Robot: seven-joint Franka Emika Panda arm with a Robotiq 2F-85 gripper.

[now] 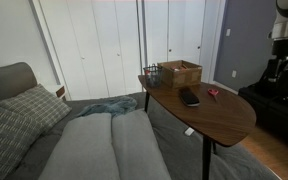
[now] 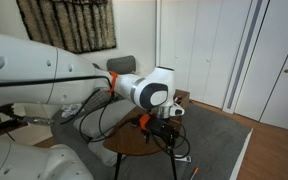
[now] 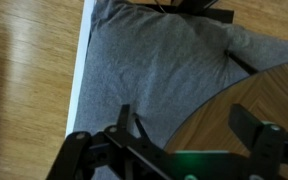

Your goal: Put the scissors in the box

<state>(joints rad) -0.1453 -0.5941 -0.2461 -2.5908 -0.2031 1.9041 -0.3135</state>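
I need to move my gripper outward over the tabletop next and down onto the red handles of the scissors (image 1: 213, 92). They lie below my gripper and outward, clear of the black object.
The small red-handled scissors (image 1: 213, 92) lie on the oval wooden table (image 1: 219, 118), near its far side. The light-brown box (image 1: 181, 72) stands at the table's back end, apart from the scissors. In an exterior view my gripper (image 2: 164, 133) hangs from the white arm, pointing down over the table's edge. In the wrist view the gripper (image 3: 182, 112) has its two dark fingers spread wide with nothing between them. Below it are grey carpet and a curved piece of the table top (image 3: 264, 100). The scissors and box are out of the wrist view.
A flat black oblong object (image 1: 189, 97) lies mid-table between box and scissors. A small dark wire basket (image 1: 151, 70) stands beside the box. A grey sofa (image 1: 94, 145) with cushions runs along the table. Wood floor (image 3: 29, 70) borders the carpet.
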